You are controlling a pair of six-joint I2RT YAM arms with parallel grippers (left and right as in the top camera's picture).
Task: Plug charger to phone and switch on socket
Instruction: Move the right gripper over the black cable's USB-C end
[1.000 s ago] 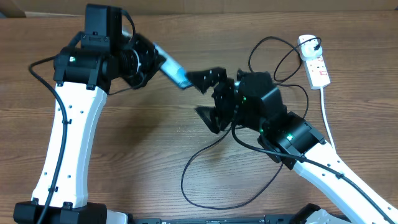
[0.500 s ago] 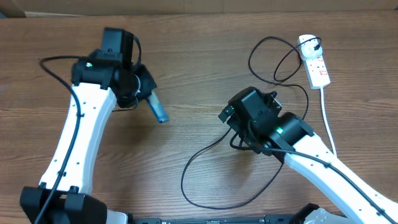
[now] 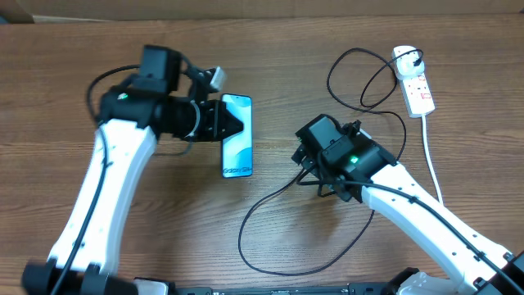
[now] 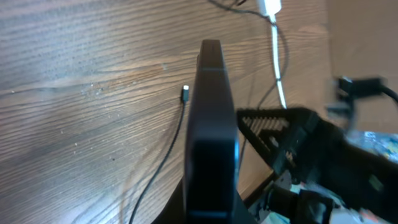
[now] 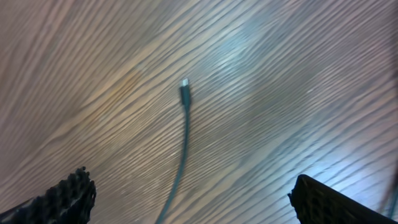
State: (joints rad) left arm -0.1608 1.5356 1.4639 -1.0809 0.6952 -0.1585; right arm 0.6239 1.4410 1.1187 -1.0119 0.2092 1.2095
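My right gripper lowers next, narrowing its fingers around the connector's black body (image 5: 185, 96) behind the metal end, since it lies flat well below them.
My left gripper (image 3: 226, 124) is shut on the long left edge of the phone (image 3: 238, 139), whose light blue screen faces up over the table's middle. In the left wrist view the phone (image 4: 212, 130) shows edge-on, dark, running up from the jaws. The charger's black cable (image 3: 270, 197) loops across the table to its plug (image 3: 407, 56) in the white socket (image 3: 419, 88) at the far right. Its small connector tip (image 5: 185, 84) lies on the wood below my right gripper (image 5: 199, 202), which points down with its fingers (image 5: 69, 198) wide open and nothing between them.
The socket's thick white cord (image 3: 429, 156) runs toward the front right edge. Black cable loops (image 3: 360, 78) lie beside the socket and near the table front. The right arm (image 3: 409, 209) stretches over the right half, and the left arm (image 3: 106, 188) over the left.
My left arm has swung the phone right and turned its screen up. My right gripper has drawn back from the phone and now points down over the cable tip.
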